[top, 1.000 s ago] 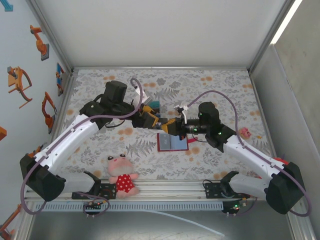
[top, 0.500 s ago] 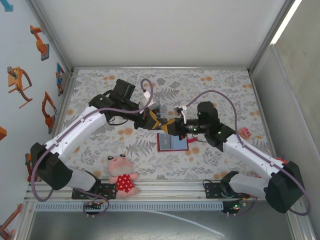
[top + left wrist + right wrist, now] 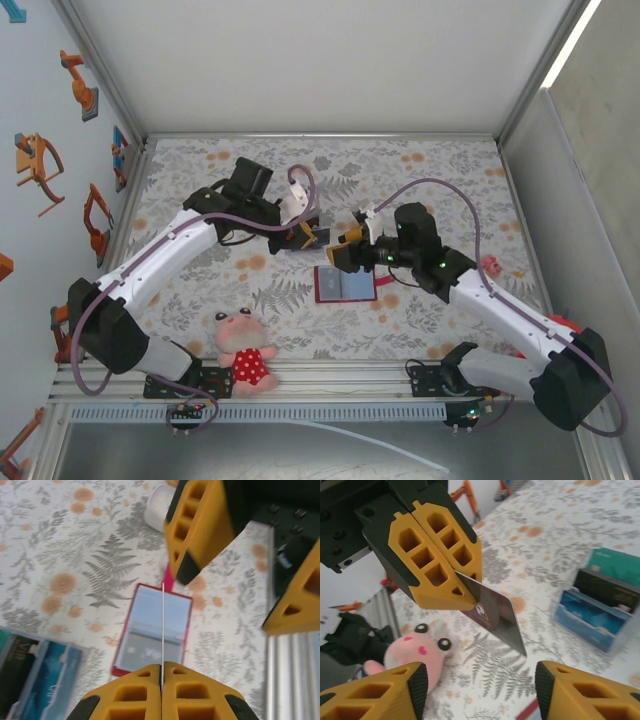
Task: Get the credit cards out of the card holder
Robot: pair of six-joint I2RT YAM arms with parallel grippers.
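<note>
The left gripper moves outward and down to the black cards between teal and blue ones next and releases its credit card there, since that card is dark too.
The red card holder (image 3: pixel 345 284) lies open and flat on the flowered table, with greyish pockets (image 3: pixel 145 625) showing. Above it, my left gripper (image 3: pixel 316 237) is shut on a dark credit card (image 3: pixel 495 617). That card appears edge-on as a thin line (image 3: pixel 163 620) running out from my closed left fingertips (image 3: pixel 161 672). My right gripper (image 3: pixel 344 247) faces the left one and is open. Its fingers (image 3: pixel 380 695) stand wide on either side of the card and touch nothing. More blue and teal cards (image 3: pixel 600 605) sit stacked on the table nearby (image 3: pixel 35 675).
A pink plush toy in a red dress (image 3: pixel 243 352) lies near the front edge, left of the holder. A small pink figure (image 3: pixel 490 266) sits by the right arm. Metal frame rails border the table.
My left gripper has closed on the card that the right gripper was holding. The right gripper has opened and let the card go. The left arm shifted slightly towards the right.
</note>
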